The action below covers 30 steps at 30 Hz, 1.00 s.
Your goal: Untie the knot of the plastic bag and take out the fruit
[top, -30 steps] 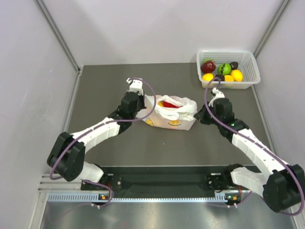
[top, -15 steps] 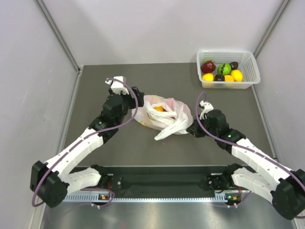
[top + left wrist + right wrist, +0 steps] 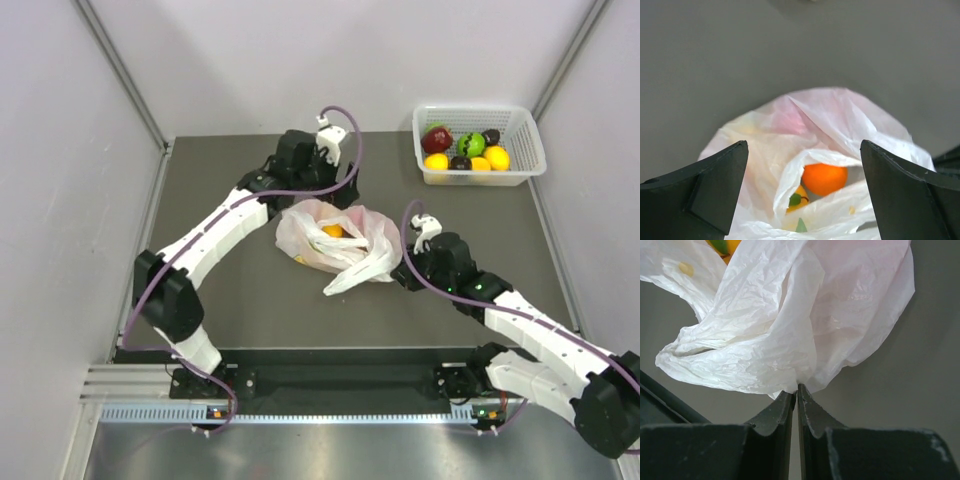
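My left gripper is going back and down next to close on the plastic bag's fold beside the yellow fruit, because the fold edges the bag's opening.
The plastic bag (image 3: pixel 335 240) lies slumped on the dark table, its mouth loose and its handles trailing toward the near side. An orange fruit (image 3: pixel 824 178) and a yellow one (image 3: pixel 799 197) show through the opening; the orange fruit (image 3: pixel 333 231) is also visible from above. My left gripper (image 3: pixel 338 192) hangs over the far edge of the bag, open wide with nothing between its fingers (image 3: pixel 705 190). In the left wrist view the bag (image 3: pixel 840 120) sits under the left gripper (image 3: pixel 804 150). My right gripper (image 3: pixel 797 390) is shut on the bag's right edge (image 3: pixel 790 315), low near the table (image 3: pixel 398 275).
A white basket (image 3: pixel 530 150) at the back right holds a dark red apple (image 3: pixel 437 138), a green fruit (image 3: pixel 470 144) and several yellow and dark ones. Grey walls close in both sides. A black rail runs along the near edge.
My left gripper let go of the bag, opened wide and swung from the bag's left round to its far side. The bag slumped with its mouth loose. The right gripper shifted slightly left.
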{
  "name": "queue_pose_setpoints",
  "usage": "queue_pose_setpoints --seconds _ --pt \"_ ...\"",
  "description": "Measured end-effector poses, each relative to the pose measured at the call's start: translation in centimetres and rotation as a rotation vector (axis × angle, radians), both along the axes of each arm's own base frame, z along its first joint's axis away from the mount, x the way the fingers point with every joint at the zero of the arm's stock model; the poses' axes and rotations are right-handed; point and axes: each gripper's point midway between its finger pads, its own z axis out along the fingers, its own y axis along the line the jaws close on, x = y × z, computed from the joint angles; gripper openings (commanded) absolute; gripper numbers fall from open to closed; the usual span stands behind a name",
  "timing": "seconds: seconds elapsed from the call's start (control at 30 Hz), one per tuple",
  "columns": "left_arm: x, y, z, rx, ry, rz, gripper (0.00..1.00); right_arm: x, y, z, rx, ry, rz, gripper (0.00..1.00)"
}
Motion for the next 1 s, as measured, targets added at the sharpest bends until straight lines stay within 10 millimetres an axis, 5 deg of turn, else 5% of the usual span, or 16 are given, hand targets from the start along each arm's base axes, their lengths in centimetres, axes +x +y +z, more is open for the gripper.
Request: queue_pose_setpoints --seconds 0.17,0.33,0.63,0.73,0.77,0.83,1.0 --pt "-2.8 -0.9 -4.4 0.112 0.134 -0.191 0.99 0.1 -0.4 -0.2 -0.021 -0.001 -0.018 0.08" --pt "-5.2 -0.8 -6.6 0.197 0.174 -0.285 0.99 0.3 -0.6 -0.3 -0.027 -0.005 -0.028 0.07" --pt "-4.3 0.6 -12.3 0.377 0.169 -0.216 0.95 0.3 -0.6 -0.3 -0.033 0.000 -0.028 0.08" --pt "-3.7 1.7 -14.0 0.426 0.157 -0.165 0.75 0.5 -0.5 0.1 -0.026 -0.009 -0.028 0.08" --pt "-3.4 2.2 -14.4 0.443 0.146 -0.140 0.37 0.5 -0.4 0.2 -0.025 -0.011 -0.027 0.07" --pt "-2.8 3.0 -14.9 0.470 0.132 -0.095 0.00 0.6 -0.4 0.4 -0.022 -0.014 -0.028 0.06" --pt "-0.5 3.8 -13.5 0.480 0.044 0.032 0.00 0.6 -0.5 0.4 -0.023 -0.016 -0.033 0.06"
